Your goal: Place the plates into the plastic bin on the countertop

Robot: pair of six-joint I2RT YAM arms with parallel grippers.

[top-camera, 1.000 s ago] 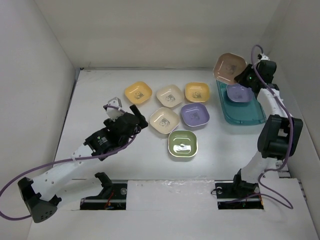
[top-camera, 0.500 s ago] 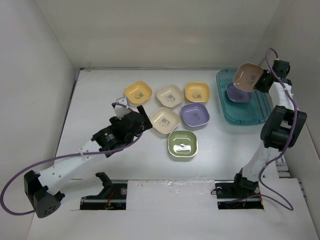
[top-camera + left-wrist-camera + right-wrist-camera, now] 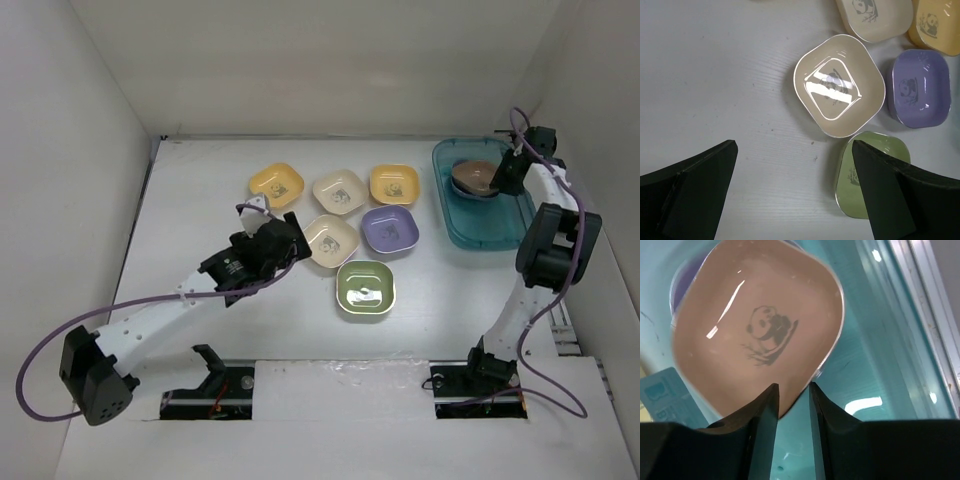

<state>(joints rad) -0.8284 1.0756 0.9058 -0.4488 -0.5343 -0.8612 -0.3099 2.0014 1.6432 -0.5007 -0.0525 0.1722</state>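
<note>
I will move my left gripper down to the right in the overhead view next, to the green plate's rim facing it. The empty countertop beside the green plate leaves room for my fingers there.
A brown plate lies in the teal plastic bin, stacked on a purple plate. My right gripper stands slightly open at the brown plate's near corner, with a gap beside the rim. On the countertop lie two yellow plates, two cream ones, a purple one and a green one. My left gripper hangs wide open and empty, just left of the nearer cream plate and the green plate.
White walls close in the countertop on three sides. The bin sits against the right wall, with its near half bare. My right arm's purple cable loops above the bin's far corner.
My right gripper lowered the brown plate onto the purple plate in the bin and its jaws parted. My left arm reached right toward the nearer cream plate.
</note>
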